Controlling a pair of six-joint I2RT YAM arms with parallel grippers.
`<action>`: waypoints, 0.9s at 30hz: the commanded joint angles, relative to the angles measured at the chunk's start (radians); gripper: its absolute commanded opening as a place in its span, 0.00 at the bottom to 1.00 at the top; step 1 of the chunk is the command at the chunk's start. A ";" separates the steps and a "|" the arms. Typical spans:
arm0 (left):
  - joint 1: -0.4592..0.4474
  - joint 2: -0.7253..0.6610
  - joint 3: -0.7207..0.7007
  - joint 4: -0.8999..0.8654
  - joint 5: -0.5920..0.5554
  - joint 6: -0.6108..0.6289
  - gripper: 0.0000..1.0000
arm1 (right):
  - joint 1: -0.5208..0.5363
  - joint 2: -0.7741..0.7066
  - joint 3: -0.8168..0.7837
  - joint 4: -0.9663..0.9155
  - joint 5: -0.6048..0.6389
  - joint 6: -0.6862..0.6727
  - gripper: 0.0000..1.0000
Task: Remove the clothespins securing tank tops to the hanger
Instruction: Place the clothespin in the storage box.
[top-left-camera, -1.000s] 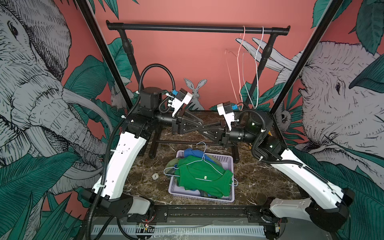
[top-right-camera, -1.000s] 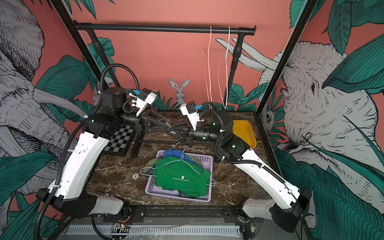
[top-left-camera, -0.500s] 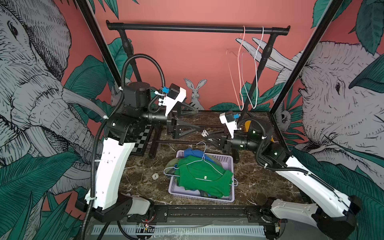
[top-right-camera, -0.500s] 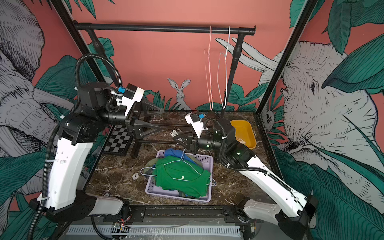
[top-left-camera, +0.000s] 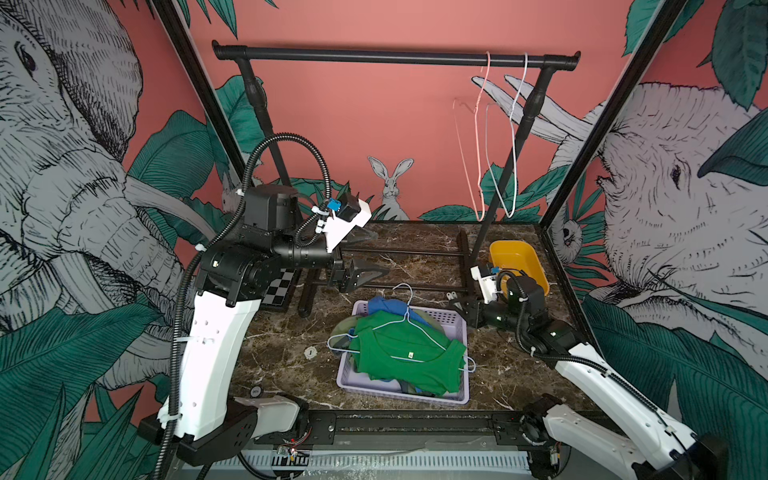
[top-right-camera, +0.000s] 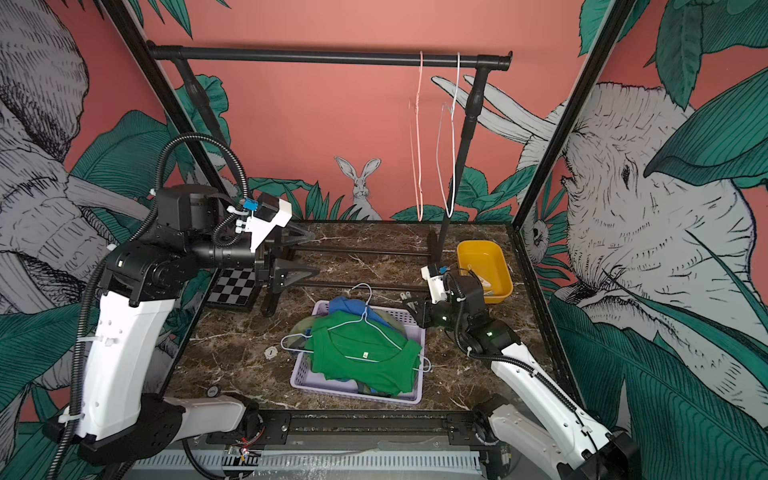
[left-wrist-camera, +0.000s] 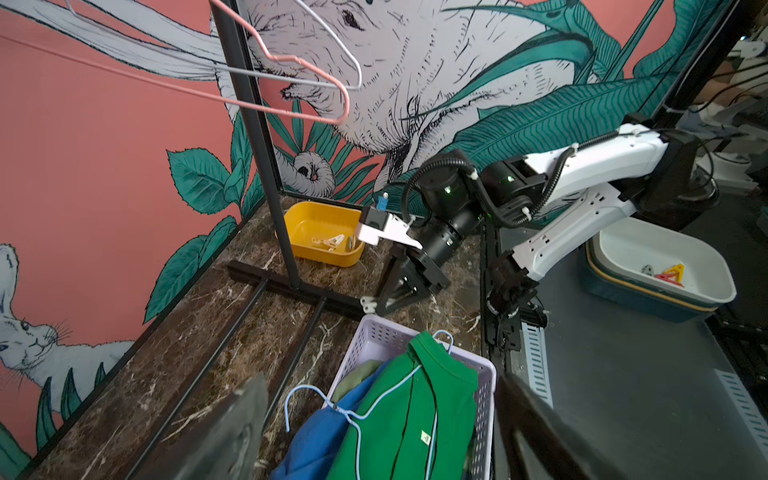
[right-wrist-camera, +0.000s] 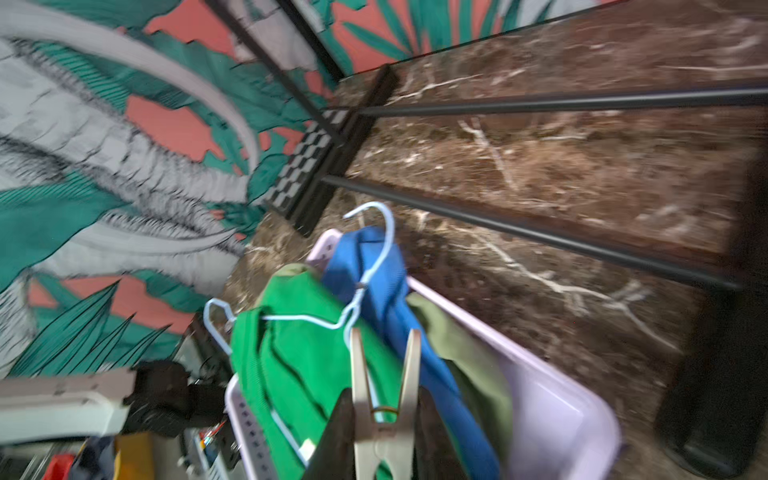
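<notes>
I need to swing my right gripper away from the basket next, round above the yellow bin (top-right-camera: 488, 270). Then I need to move it down into the bin to release the grey clothespin where loose ones lie.
Three tank tops lie heaped in a lavender basket (top-left-camera: 457, 322): a bright green one (top-left-camera: 409, 357) on top, a blue one (top-left-camera: 386, 305) and an olive one (top-left-camera: 430, 322) under it. A pale blue wire hanger (top-left-camera: 405, 307) lies across them. My right gripper (right-wrist-camera: 384, 395) is shut on a pale grey-beige clothespin (right-wrist-camera: 384, 432), held low beside the basket's far right corner (top-left-camera: 455, 303). My left gripper (top-left-camera: 374, 257) hangs open and holds nothing, above the table behind the basket's left end; its fingers (left-wrist-camera: 237, 428) frame the tops from above.
A yellow bin (top-left-camera: 517, 262) at the back right holds loose clothespins (left-wrist-camera: 328, 242). The black garment rack (top-left-camera: 395, 56) carries a pink hanger (top-left-camera: 478, 145) and a white one (top-left-camera: 513, 145); its base bars (top-left-camera: 415, 251) cross the marble table. A checkerboard (top-left-camera: 282, 286) lies at the left.
The left gripper opened and drew back to the left. The right arm moved right and down from above the basket, with the clothespin still held.
</notes>
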 joint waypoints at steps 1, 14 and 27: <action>0.004 -0.045 -0.042 -0.076 -0.013 0.097 0.87 | -0.083 0.035 0.036 -0.016 0.136 0.035 0.00; 0.003 -0.099 -0.153 -0.092 -0.014 0.149 0.84 | -0.506 0.433 0.194 0.023 0.228 0.080 0.00; 0.001 -0.120 -0.201 -0.089 -0.014 0.163 0.85 | -0.571 0.832 0.416 -0.095 0.219 0.013 0.00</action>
